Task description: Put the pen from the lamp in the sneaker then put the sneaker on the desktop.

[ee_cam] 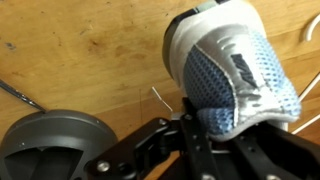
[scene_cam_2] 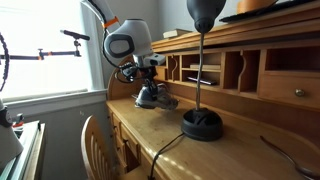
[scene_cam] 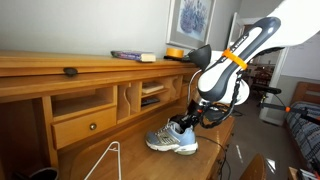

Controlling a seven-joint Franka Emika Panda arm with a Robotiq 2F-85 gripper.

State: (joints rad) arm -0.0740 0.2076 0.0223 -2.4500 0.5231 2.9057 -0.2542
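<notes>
The gripper lowers the sneaker [scene_cam: 172,138] next onto the bare wood of the desktop below it and releases the heel collar. The sneaker still hangs above the desktop.
The grey-blue sneaker [scene_cam: 172,138] with a white sole is at the honey-coloured desktop [scene_cam: 135,160], beside the lamp; I cannot tell whether it rests on the wood or hangs just above it. It also shows in an exterior view [scene_cam_2: 150,97] and in the wrist view [ee_cam: 235,70]. My gripper [ee_cam: 205,135] is shut on the sneaker's heel collar, reaching down from above [scene_cam: 188,118]. The black gooseneck lamp [scene_cam_2: 199,70] stands on the desktop [scene_cam_2: 190,155] on its round base [ee_cam: 55,140]. No pen is visible; the inside of the sneaker is hidden.
An upper shelf board [scene_cam: 60,65] carries a book [scene_cam: 132,56] and an orange roll [scene_cam: 175,51]. Cubbies and a drawer [scene_cam: 85,125] sit below it. A bent white wire lies on the desktop and a wooden chair [scene_cam_2: 95,145] stands in front of the desk.
</notes>
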